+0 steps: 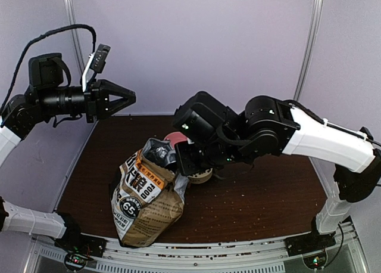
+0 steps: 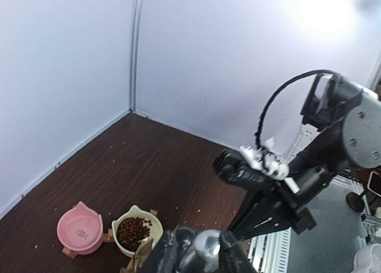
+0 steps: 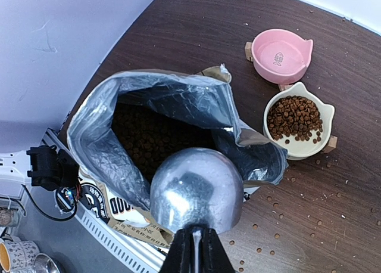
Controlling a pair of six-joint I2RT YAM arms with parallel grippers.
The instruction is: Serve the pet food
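The bag's rim opposite the scoop comes next, so I should lower my left gripper toward the bag's opening and tilt its fingers down onto that rim.
The pet food is dark-brown kibble. Some lies deep in the open foil-lined bag, and more fills a cream cat-shaped bowl. My right gripper is shut on the handle of a silver metal scoop. The scoop hangs over the bag's near edge with its rounded back toward the camera. An empty pink bowl stands beside the cream one. My left gripper is raised high at the far left, away from the bag. Its fingers stand apart with nothing between them.
Loose kibble is scattered over the dark wooden table right of the bag. White walls enclose the table at the back and on both sides. A metal rail runs along the near edge. The right arm reaches across the table's middle.
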